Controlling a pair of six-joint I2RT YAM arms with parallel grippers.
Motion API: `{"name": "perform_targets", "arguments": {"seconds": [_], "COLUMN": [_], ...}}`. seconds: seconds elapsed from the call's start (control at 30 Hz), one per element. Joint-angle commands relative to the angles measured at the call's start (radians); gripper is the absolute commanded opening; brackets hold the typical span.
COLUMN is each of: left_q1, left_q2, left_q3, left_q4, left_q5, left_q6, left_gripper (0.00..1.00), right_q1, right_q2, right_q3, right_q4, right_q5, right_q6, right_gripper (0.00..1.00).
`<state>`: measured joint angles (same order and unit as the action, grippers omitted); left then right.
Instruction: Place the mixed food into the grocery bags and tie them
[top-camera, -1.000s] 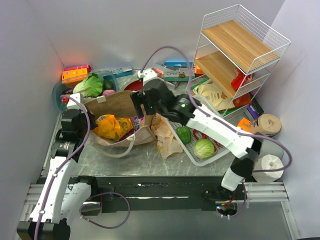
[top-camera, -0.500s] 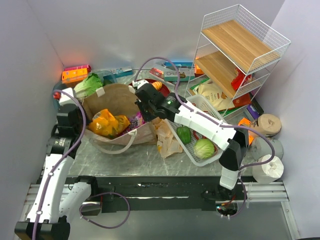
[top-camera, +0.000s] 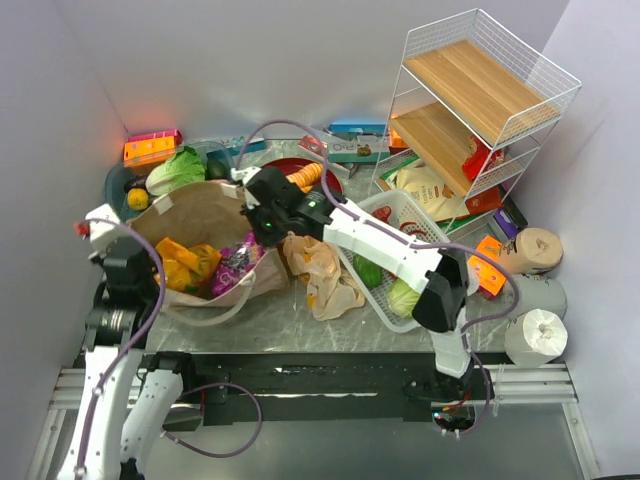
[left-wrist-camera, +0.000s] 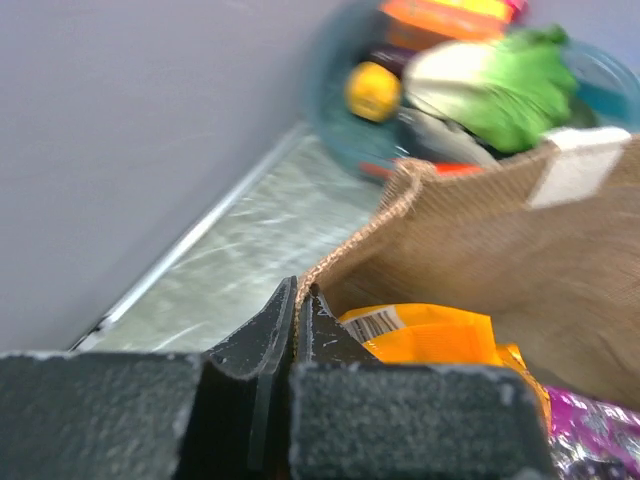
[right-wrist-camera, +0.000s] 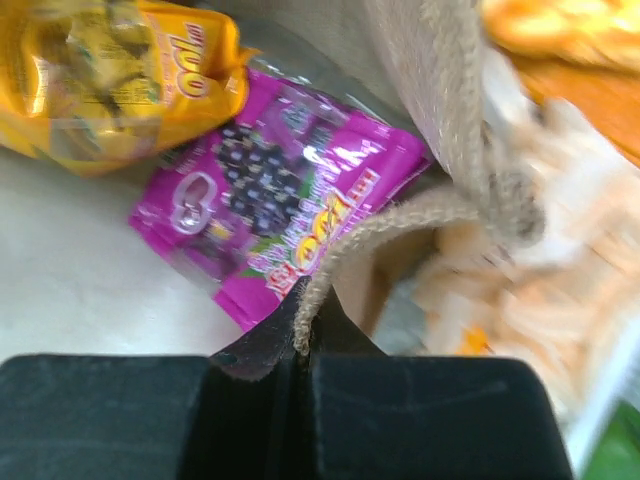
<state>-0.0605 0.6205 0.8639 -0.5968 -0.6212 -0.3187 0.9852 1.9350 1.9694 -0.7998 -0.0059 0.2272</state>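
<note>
My left gripper will next pull the brown bag's rim back and to the left in the top view and then let go, because the brown bag (top-camera: 215, 210) crowds the tan plastic bag.
The brown grocery bag (top-camera: 215, 210) lies with its mouth spread wide on the table's left side. An orange snack packet (top-camera: 180, 262) and a purple snack packet (top-camera: 232, 265) lie inside it. My left gripper (top-camera: 148, 262) is shut on the bag's left rim (left-wrist-camera: 345, 255), beside the orange packet (left-wrist-camera: 430, 335). At the opposite side my right gripper (top-camera: 262, 232) is shut on the rim (right-wrist-camera: 375, 240), above the purple packet (right-wrist-camera: 280, 210). The tan plastic bag (top-camera: 320, 270) lies crumpled just right of the brown one. A green pepper (top-camera: 368, 272) and a cabbage (top-camera: 403, 297) rest in the white basket (top-camera: 400, 205).
A lettuce (top-camera: 175, 170) sits in a blue bowl (top-camera: 118, 185) at the back left. A red plate (top-camera: 290, 168) holds an orange item behind the bag. The white wire shelf (top-camera: 480, 90) stands at the back right, paper rolls (top-camera: 535, 335) in front of it.
My right gripper has closed on the bag's right rim. Both arms have moved left and nearer with the bag, and its mouth now gapes wider.
</note>
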Motion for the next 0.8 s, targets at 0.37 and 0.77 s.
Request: {"name": "perform_targets", "arguments": {"seconds": [0.37, 0.77], "left_q1": [0.007, 0.007], "left_q2": [-0.349, -0.288], "left_q3": [-0.138, -0.013], "left_q4": [0.31, 0.365], "left_q5": [-0.572, -0.314], "left_q6": [-0.121, 0.095], "left_gripper": [0.01, 0.97], "right_q1": [0.119, 0.112], "right_q2": [0.315, 0.283], "right_q3": [0.401, 0.394], "right_q4": [0.54, 0.656], "right_q5": [-0.389, -0.39], "right_q6": [0.029, 0.021], "right_gripper": [0.0, 0.72]}}
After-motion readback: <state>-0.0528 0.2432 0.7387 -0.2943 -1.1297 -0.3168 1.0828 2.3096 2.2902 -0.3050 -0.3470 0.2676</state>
